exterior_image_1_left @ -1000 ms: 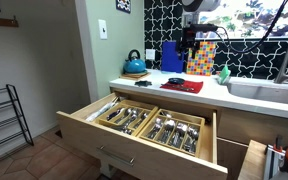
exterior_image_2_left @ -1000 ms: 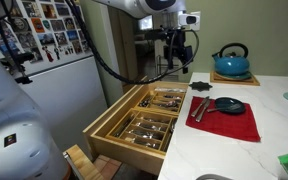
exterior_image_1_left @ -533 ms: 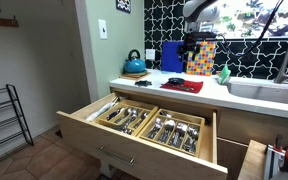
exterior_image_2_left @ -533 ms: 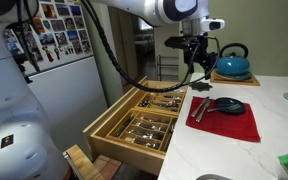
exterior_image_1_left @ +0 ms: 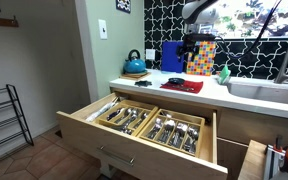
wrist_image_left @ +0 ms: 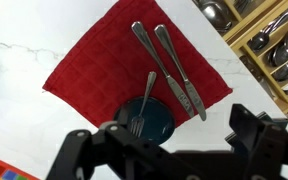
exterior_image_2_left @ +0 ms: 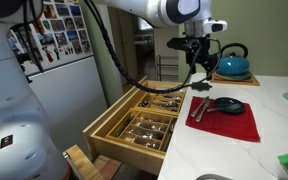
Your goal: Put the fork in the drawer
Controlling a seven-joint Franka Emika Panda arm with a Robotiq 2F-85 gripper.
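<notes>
My open gripper moves down toward the dark-blue plate (wrist_image_left: 158, 120) next, onto the fork's neck beside its tines, since the fork lies well below it on that plate.
The fork (wrist_image_left: 144, 102) is small and thin. It lies with its tines on a round dark-blue plate (wrist_image_left: 158, 120) on a red cloth (wrist_image_left: 94, 70). My gripper (wrist_image_left: 179, 150) is open and empty, hanging well above the plate and cloth. In both exterior views it (exterior_image_1_left: 192, 42) (exterior_image_2_left: 196, 62) hovers over the counter. The drawer (exterior_image_1_left: 112, 141) (exterior_image_2_left: 104, 135) is pulled out, light wood, with compartments full of cutlery. Its corner shows in the wrist view (wrist_image_left: 269, 50).
Two more utensils (wrist_image_left: 169, 65) lie on the cloth beside the plate. A blue kettle (exterior_image_2_left: 231, 62) stands at the back of the white counter, and a sink (exterior_image_1_left: 269, 90) is at the far side. A fridge (exterior_image_2_left: 64, 80) stands beyond the drawer.
My gripper moved from above the drawer's edge across to above the red cloth and plate. In the last half second it barely moved.
</notes>
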